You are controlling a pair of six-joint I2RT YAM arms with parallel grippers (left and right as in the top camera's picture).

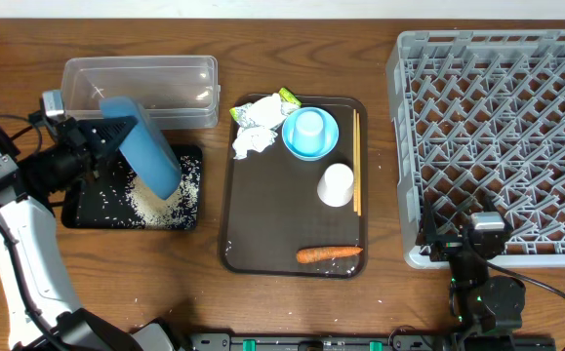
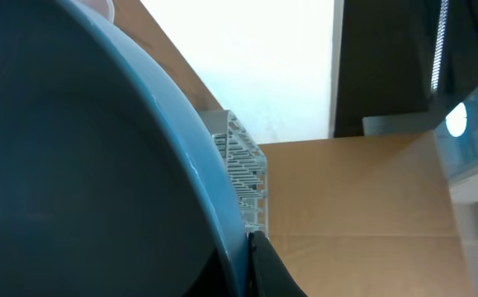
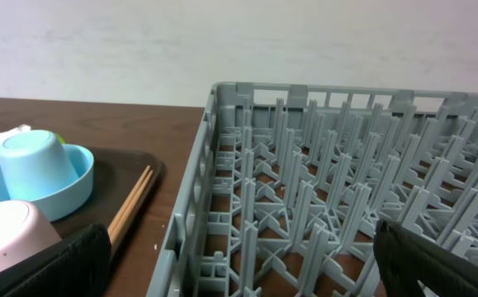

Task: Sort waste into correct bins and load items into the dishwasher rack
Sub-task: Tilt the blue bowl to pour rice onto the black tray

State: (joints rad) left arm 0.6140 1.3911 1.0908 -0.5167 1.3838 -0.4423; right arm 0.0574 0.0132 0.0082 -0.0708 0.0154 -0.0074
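My left gripper swings and lowers next, levelling the bowl (image 1: pixel 147 144) onto the brown tray's bare bottom. That spot lies below and to its right in the overhead view.
My left gripper (image 1: pixel 106 132) is shut on the rim of the dark-blue bowl (image 1: pixel 147 144), which it holds tipped on edge over the black tray (image 1: pixel 87 210). Rice (image 1: pixel 157 200) lies piled and scattered in that tray. In the left wrist view the bowl (image 2: pixel 82 165) fills the left side, with one finger (image 2: pixel 273 268) pressed against its rim. My right gripper (image 1: pixel 463 242) stands open at the near left corner of the dishwasher rack (image 1: pixel 502 127), with the rack's wall (image 3: pixel 189 239) between its fingers (image 3: pixel 57 264).
The clear tub (image 1: pixel 141 83) sits behind the black tray. A brown tray (image 1: pixel 262 234) holds paper wads (image 1: pixel 253 141), a wrapper (image 1: pixel 288 97), a light-blue cup (image 1: pixel 308 127) upside down in a light-blue bowl (image 1: pixel 327 148), a white cup (image 1: pixel 337 184), chopsticks (image 1: pixel 356 161) and a carrot (image 1: pixel 329 253).
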